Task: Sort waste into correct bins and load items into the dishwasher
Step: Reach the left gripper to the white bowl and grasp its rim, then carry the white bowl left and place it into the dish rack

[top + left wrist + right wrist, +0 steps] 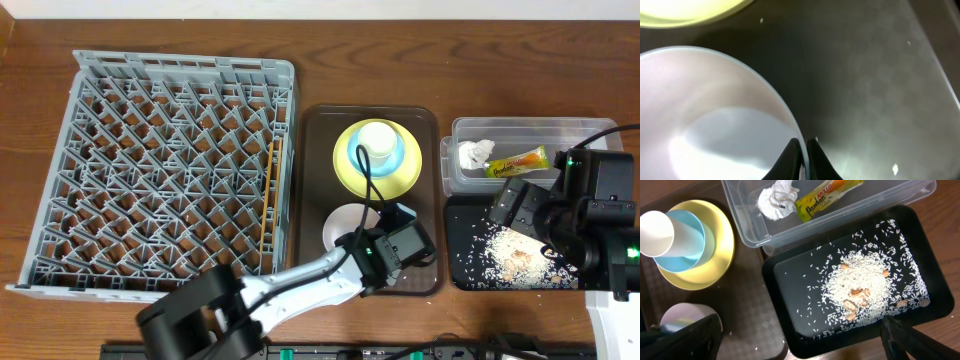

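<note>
The rack (170, 160) is free beyond the chopsticks. I should next lift my left gripper, tip the white bowl over and move outward, down onto the far tray-side corner.
My left gripper (388, 246) is shut on the right rim of the white bowl (343, 224), which sits on the brown serving tray; the wrist view shows the fingers (804, 150) pinching the bowl's edge (710, 115). The pale cup (378, 137) stands in the light blue bowl (397, 157) on the yellow-green plate (350, 170). The chopsticks (268, 195) lie in the grey rack (170, 160). My right gripper (515, 205) hangs open and empty (802, 330) over the black tray (790, 280) holding rice scraps (865, 280). The napkin (777, 200) and wrapper (827, 197) lie in the clear tub (740, 210).
The brown serving tray (315, 180) lies between the rack and the two bins. A few rice grains are scattered on it (895, 169). The tub (520, 128) sits behind the black tray (465, 270) at the right.
</note>
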Motion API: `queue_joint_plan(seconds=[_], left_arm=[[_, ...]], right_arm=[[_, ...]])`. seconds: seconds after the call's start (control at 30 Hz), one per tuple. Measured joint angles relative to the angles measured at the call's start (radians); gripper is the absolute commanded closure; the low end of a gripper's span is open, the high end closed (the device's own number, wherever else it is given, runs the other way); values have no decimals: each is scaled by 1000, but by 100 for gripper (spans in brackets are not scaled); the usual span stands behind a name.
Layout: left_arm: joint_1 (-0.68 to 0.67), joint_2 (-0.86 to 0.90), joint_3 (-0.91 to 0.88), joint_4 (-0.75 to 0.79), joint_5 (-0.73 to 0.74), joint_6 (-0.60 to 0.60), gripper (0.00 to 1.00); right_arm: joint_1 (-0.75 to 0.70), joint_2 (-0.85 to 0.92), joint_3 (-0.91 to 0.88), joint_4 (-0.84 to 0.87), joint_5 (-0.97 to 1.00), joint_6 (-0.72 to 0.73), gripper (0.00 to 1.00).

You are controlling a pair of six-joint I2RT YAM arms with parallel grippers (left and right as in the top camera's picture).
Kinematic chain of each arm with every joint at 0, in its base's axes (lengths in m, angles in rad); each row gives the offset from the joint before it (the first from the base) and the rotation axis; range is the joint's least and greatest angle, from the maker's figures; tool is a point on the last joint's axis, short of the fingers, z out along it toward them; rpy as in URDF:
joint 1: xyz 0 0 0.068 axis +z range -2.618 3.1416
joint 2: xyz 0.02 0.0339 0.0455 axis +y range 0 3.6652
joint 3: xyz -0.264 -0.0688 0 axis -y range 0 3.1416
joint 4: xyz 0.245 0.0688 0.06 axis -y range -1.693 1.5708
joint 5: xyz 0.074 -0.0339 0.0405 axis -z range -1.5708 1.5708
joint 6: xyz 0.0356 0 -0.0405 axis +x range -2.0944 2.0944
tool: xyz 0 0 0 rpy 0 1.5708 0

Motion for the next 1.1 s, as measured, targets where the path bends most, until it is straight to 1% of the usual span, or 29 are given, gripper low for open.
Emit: queue_joint_plan(seconds=[0.17, 0.3, 0.37, 0.5, 0.63, 0.77, 0.9, 1.0, 1.1], left_arm=[[23, -142, 0, -44, 82, 0, 93], [117, -286, 4, -49, 223, 2, 93], [199, -345, 7, -49, 325, 9, 93], [364, -392, 7, -48, 530, 32, 93], [592, -394, 7, -18, 810, 71, 93], [844, -392, 8, 59, 1076, 87, 92], [1068, -366, 8, 158, 1277, 77, 92], [1172, -306, 9, 283, 1408, 42, 92], [1229, -204, 13, 460, 1529, -41, 92]], right_arm=[[0, 0, 0, 0, 0, 0, 1], [0, 0, 0, 0, 0, 0, 1], [0, 0, 0, 0, 0, 0, 1], [0, 0, 0, 0, 0, 0, 1], [0, 0, 0, 0, 0, 0, 1], [0, 0, 0, 0, 0, 0, 1], [0, 0, 0, 0, 0, 0, 1], [0, 0, 0, 0, 0, 0, 1], [0, 0, 0, 0, 0, 0, 1]])
